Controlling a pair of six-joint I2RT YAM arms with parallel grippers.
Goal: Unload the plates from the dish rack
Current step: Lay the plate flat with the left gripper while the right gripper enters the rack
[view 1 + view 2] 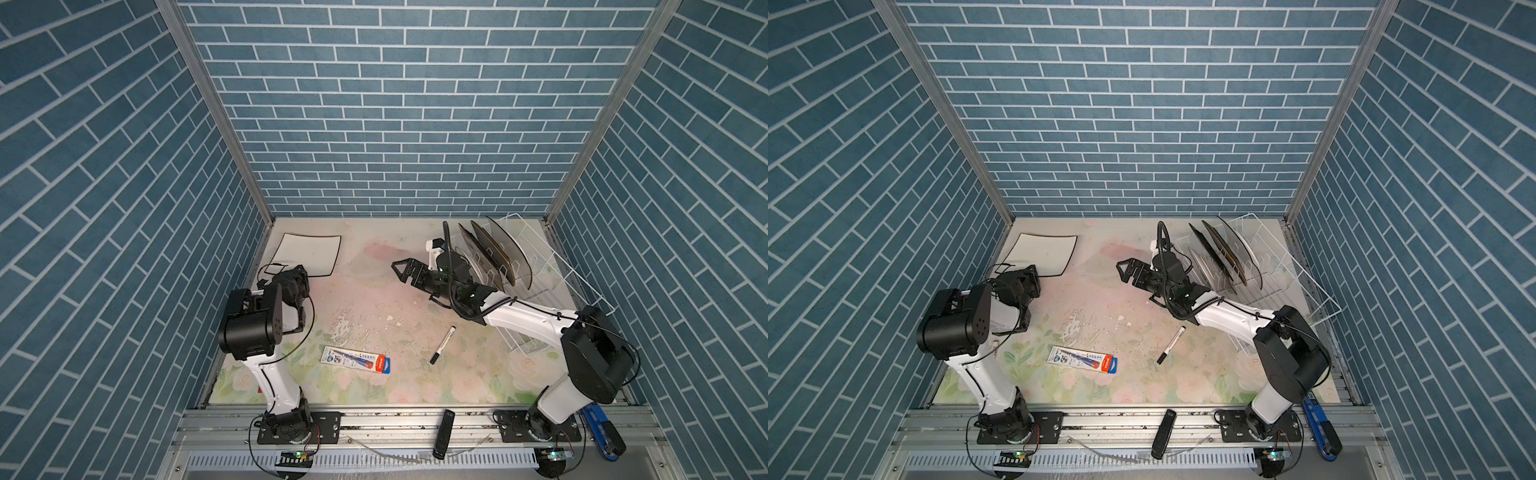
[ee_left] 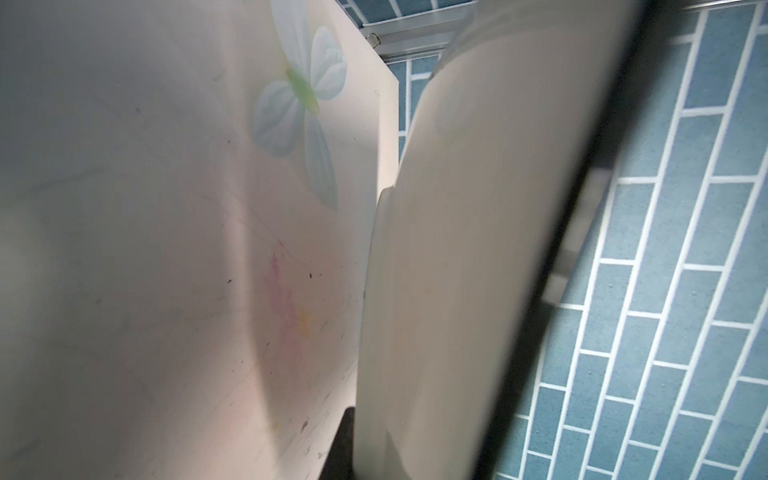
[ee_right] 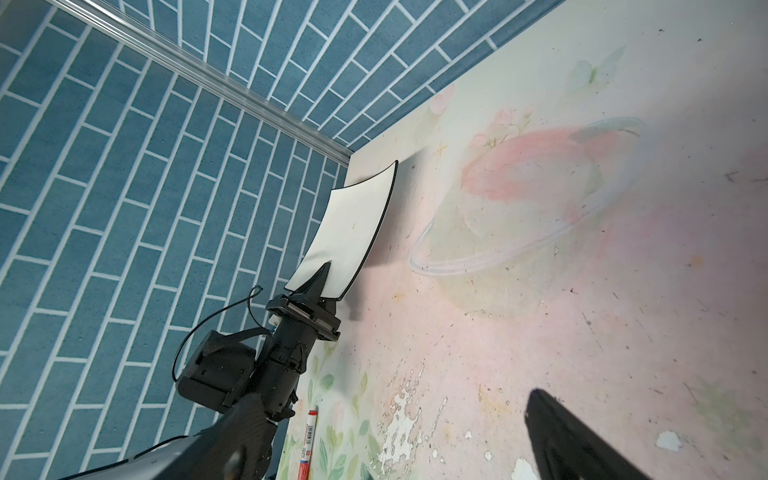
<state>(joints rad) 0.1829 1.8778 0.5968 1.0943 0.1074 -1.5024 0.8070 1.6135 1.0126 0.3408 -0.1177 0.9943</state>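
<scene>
I need to ease my left gripper outward, lower the plate onto the table's far corner below and let go of it, because the plate still hovers.
A white, black-rimmed plate (image 1: 309, 253) (image 3: 353, 232) sits low over the table's far left corner, and my left gripper (image 1: 291, 272) (image 3: 316, 286) is shut on its near edge. In the left wrist view the plate (image 2: 457, 249) runs up the middle at a slant, with the table to its left and the wall to its right. I cannot tell whether it rests on the table. The white wire dish rack (image 1: 582, 282) (image 1: 1304, 270) stands at the far right. Several plates (image 1: 488, 249) (image 1: 1221, 253) stand on edge in it. My right gripper (image 1: 401, 268) (image 1: 1125, 268) (image 3: 392, 411) hangs open and empty over the table's middle, left of the rack.
A black marker (image 1: 442, 345) lies right of centre. A packaged pen (image 1: 355, 359) lies near the front middle. A black stick-shaped device (image 1: 444, 432) and a blue tool (image 1: 602, 436) rest on the front rail. Blue brick walls close in three sides.
</scene>
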